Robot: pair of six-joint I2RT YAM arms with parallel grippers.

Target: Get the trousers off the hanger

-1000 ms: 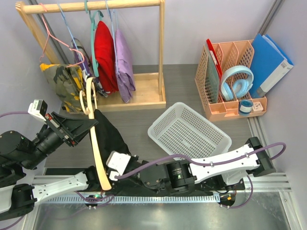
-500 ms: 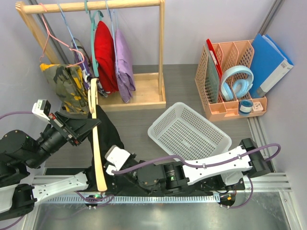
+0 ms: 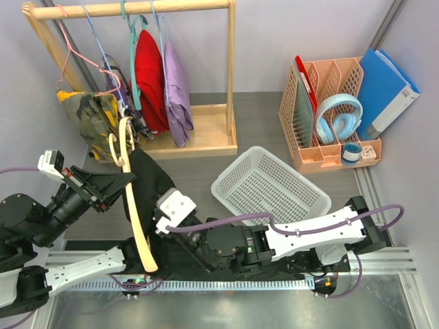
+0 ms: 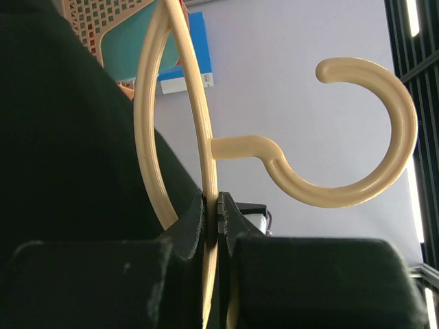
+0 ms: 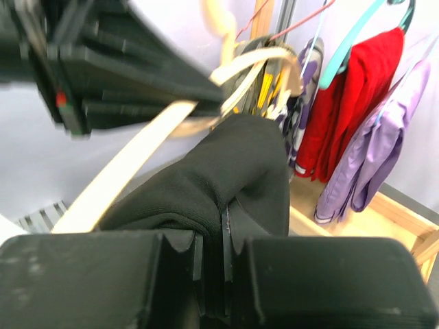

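The trousers (image 3: 154, 185) go toward the empty basket (image 3: 269, 190) next, then down into it for release. That basket lies below my right gripper and to its right in the top view.
The cream hanger (image 3: 132, 205) is held up near the left arm, hook (image 3: 119, 144) pointing toward the rack. My left gripper (image 3: 122, 184) is shut on one of its thin arms; the left wrist view shows the hanger (image 4: 204, 137) pinched between the pads at the left gripper (image 4: 217, 205). The black trousers (image 3: 154, 185) hang beside the hanger. My right gripper (image 5: 224, 236) is shut on a fold of the trousers (image 5: 226, 164), just right of the hanger (image 5: 130, 164). In the top view its fingers are hidden in the cloth.
A wooden rack (image 3: 230, 75) at the back left carries a red garment (image 3: 149, 75), a purple one (image 3: 177, 89) and a camouflage one (image 3: 89, 116). A white basket (image 3: 267, 188) sits mid-table. An orange organiser (image 3: 329, 113) with headphones and a blue folder (image 3: 387, 86) stand at the back right.
The right wrist has moved up and away from the near edge with the black cloth in its grip. The hanger has rocked, its hook swinging to the right and back left. The left arm shifted slightly left.
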